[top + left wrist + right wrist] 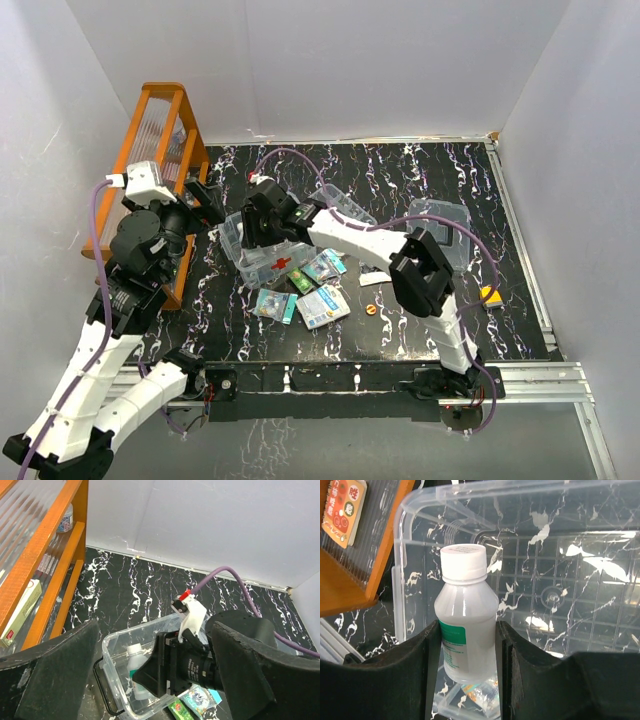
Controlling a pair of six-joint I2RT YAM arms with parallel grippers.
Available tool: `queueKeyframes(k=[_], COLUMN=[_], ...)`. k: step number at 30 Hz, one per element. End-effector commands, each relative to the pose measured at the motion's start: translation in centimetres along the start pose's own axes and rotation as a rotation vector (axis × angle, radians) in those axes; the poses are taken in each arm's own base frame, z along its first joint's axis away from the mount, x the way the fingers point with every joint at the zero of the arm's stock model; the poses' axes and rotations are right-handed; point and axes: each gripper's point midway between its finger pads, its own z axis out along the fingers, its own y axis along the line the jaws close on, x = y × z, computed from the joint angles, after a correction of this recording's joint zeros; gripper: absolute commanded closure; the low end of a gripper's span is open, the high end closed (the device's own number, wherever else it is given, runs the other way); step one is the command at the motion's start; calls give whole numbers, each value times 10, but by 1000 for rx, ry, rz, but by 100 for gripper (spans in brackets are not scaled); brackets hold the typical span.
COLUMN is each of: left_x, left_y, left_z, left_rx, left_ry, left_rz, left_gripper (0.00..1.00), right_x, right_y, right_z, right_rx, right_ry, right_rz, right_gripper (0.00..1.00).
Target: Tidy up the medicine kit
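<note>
I will next move my right gripper down into the medicine kit box [262,270], toward its bottom by the orange rack, and let go of the bottle, because that bottom is still empty.
The clear medicine kit box [262,270] with a red cross [283,263] stands left of centre on the black marbled table. My right gripper [255,225] reaches into it from above. In the right wrist view the gripper [467,632] is shut on a white bottle [465,605] with a green label, held nearly flat inside the box [570,510]. The left wrist view shows the same bottle [134,667] in the box [112,645]. My left gripper [205,200] hangs open and empty just left of the box, its fingers [50,675] wide apart. A clear divided tray [345,205] and a clear lid [440,225] lie to the right of the box.
The orange slatted rack [150,150] stands at the far left with boxes on its shelves [20,612]. Several medicine packets [322,305] lie in front of the box, with a small orange piece [372,309] and a yellow item [490,295] to the right.
</note>
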Motion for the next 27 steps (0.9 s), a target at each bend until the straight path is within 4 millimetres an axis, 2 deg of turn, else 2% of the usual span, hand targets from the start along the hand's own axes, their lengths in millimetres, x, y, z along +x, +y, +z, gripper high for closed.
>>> queueKeyframes(k=[1,13,22,27], left_x=[-15,-26,-23,-23], left_y=[-4,0,1,1], left_z=[-5,-10,-6,-5], left_rx=[13,2,-8,-9], left_ry=[-29,-67,-62,-62], left_rz=[-1,6,19,25], left_gripper=[6,6,5,5], right_x=[-9,10,26,31], right_y=[14,12,3,8], right_z=[4,33,37,37], right_rx=[-8,-4,23,-6], right_ry=[11,80,135,149], right_rz=[-37,11,15,31], right_gripper=[71,71,67,62])
